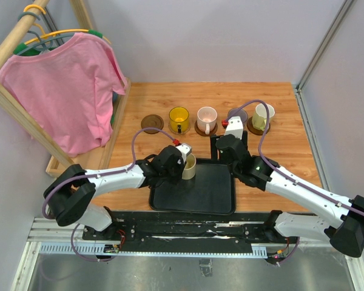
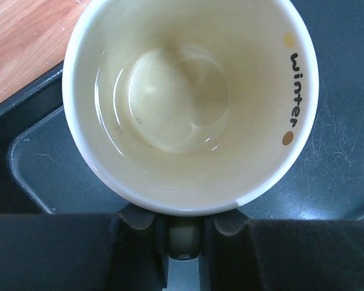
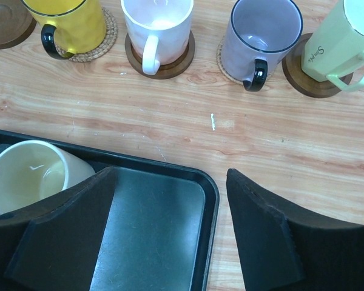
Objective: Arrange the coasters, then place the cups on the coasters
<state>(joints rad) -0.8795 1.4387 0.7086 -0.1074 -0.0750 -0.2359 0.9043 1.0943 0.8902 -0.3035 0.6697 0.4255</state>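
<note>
The only bare coaster lies outward of the left gripper, to its left in the top view, so the gripper will next lift the cup across, lower it and let it go.
A cream cup (image 1: 189, 167) stands upright at the far left of the black tray (image 1: 212, 194). My left gripper (image 2: 183, 233) is shut on its handle, with the cup (image 2: 188, 103) just beyond the fingers. Along the back of the table lies a row of brown coasters. The leftmost coaster (image 1: 151, 123) is bare. The others carry a yellow cup (image 1: 179, 119), a pink cup (image 1: 206, 118), a purple-grey cup (image 1: 237, 115) and a pale green cup (image 1: 262, 115). My right gripper (image 3: 170, 200) hangs open over the tray's far right corner (image 3: 206, 188), holding nothing.
A wooden rack (image 1: 12, 45) with a pink shirt (image 1: 67, 91) on a hanger stands at the left edge of the table. Grey walls close in the back and the right side.
</note>
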